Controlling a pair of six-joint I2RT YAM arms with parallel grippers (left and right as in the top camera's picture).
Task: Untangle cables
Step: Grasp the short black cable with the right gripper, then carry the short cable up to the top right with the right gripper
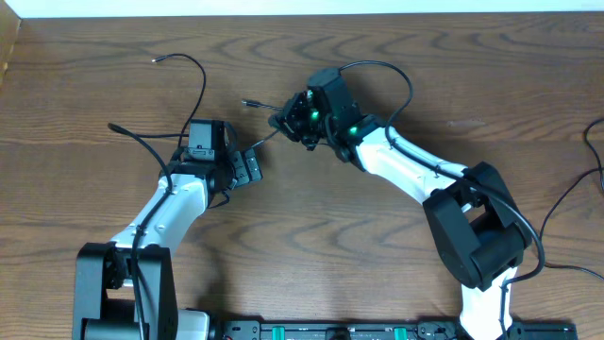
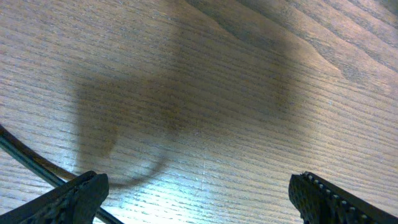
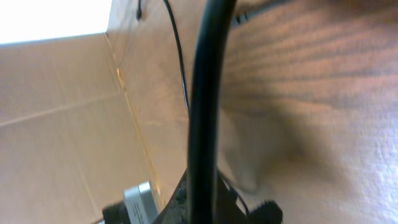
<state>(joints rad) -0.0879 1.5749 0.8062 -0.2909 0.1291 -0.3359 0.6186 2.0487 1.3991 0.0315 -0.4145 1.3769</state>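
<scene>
The cable goes up, across, down and is released next, since clear bare wood is outward of my right gripper and right in the overhead view.
The cables are thin black cords. A small tangle lies at the tip of my right gripper, with a plug tip sticking out to the left. In the right wrist view a black cable runs straight up out of the right gripper, which is shut on it; a silver part of the left arm shows beside the jaws. One loose cord curves toward the left arm. My left gripper stands open over bare wood, with a black cord passing its left finger.
A wooden table carries everything. A cardboard wall rises at the table's far left edge. A black wire loops at the right edge. The right arm's own wire arches above its wrist.
</scene>
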